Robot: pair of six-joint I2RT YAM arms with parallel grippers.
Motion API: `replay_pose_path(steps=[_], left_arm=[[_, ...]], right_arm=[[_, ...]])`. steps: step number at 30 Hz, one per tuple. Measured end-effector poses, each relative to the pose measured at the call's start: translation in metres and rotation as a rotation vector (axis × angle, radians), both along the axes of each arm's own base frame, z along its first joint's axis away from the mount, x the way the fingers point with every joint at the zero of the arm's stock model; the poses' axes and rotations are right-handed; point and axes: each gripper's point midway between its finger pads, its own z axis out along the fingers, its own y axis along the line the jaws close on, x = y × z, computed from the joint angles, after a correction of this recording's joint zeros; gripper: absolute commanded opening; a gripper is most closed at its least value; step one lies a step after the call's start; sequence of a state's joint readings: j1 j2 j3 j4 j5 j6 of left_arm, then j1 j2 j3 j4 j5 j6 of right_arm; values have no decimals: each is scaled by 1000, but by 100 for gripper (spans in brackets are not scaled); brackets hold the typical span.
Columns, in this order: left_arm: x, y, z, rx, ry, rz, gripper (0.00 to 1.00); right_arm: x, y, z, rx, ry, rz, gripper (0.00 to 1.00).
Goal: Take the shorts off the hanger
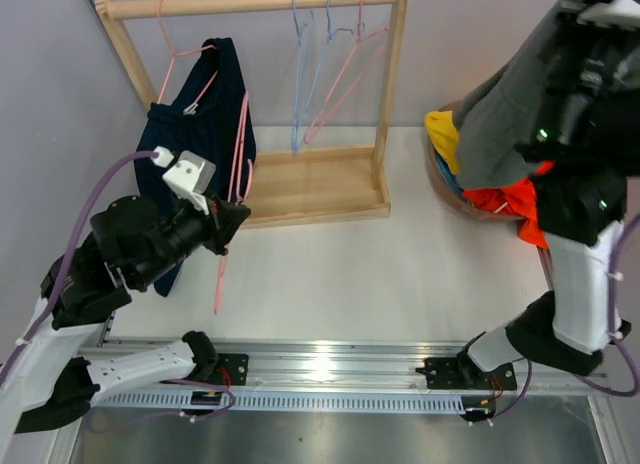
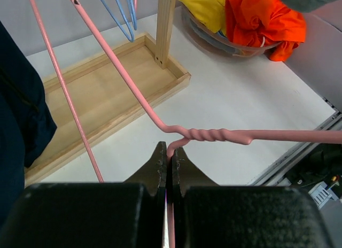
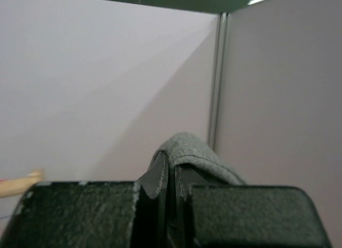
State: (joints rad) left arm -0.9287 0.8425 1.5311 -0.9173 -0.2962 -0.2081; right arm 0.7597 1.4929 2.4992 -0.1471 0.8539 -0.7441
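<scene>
The grey shorts [image 1: 500,114] still hang high beside the basket of shorts. Next, my right gripper lowers, tilting downward, over that basket, then releases them.
Navy shorts [image 1: 195,114] hang at the left end of the wooden rack [image 1: 320,184], and they show at the left edge of the left wrist view [image 2: 18,114]. My left gripper [image 1: 235,226] [image 2: 171,152] is shut on a pink wire hanger [image 1: 240,154] [image 2: 214,134], just below its twisted neck. That hanger leans beside the navy shorts. Whether it carries them I cannot tell. My right arm is raised at the far right, and its gripper [image 3: 171,165] is shut on grey shorts [image 1: 500,114] [image 3: 192,152] that drape down from it.
A round basket [image 1: 440,184] [image 2: 214,42] at the right holds yellow [image 1: 445,134] and orange [image 1: 510,199] clothes. Bare pink [image 1: 345,74] and blue hangers [image 1: 298,84] hang on the rack's rail [image 1: 250,2]. A metal rail [image 1: 330,364] runs along the near edge.
</scene>
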Motion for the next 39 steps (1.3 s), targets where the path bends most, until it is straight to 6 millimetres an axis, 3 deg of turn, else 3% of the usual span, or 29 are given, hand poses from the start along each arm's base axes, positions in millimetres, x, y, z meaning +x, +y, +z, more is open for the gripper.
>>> replay_pose_path(steps=[2,3,4,5,7,9,11,13,14,16,17,18,19,23,25,29,35,37,39], left_arm=[[7,-6,-2,16,0,2,0],[11,-9,-4,27,3,3,0],[15,-11,-6,40,7,6,0],[18,-13,-8,47,14,7,0],[22,-16,-10,52,20,3,0],[26,-21,-15,54,32,-9,0],[27,-24,-25,60,44,-21,0],[26,-25,-34,70,58,-28,0],[26,-24,-37,70,60,-28,0],[28,-23,-40,74,65,-20,0],[29,-22,-40,72,65,-16,0],[32,-22,-40,69,67,-12,0],[37,-22,-41,67,73,-2,0],[67,-7,-38,46,105,77,0],[87,3,-35,33,126,128,0],[111,12,-32,20,155,168,0],[130,9,-6,-129,158,91,0],[147,3,8,-193,143,57,0],[162,-4,19,-243,138,17,0]], right_arm=[[36,-21,-6,-89,11,-108,0],[64,-40,-15,-121,33,-159,0],[100,-46,-36,-152,84,-150,0],[125,-85,-57,-148,138,-221,0],[185,-135,-120,-115,273,-229,0],[241,-183,-204,-25,426,-211,0],[280,-220,-291,75,574,-198,0],[303,-237,-359,150,687,-174,0],[309,-238,-379,171,725,-160,0],[321,-232,-411,218,775,-113,0],[323,-226,-415,232,777,-89,6],[325,-219,-416,245,777,-64,95],[327,-211,-411,260,763,-31,100],[321,-174,-398,270,766,76,99],[305,-151,-402,269,784,111,99],[245,-97,-414,282,843,185,100],[150,-37,-358,286,686,314,99],[117,-2,-344,257,634,404,99],[88,29,-342,237,613,495,99]])
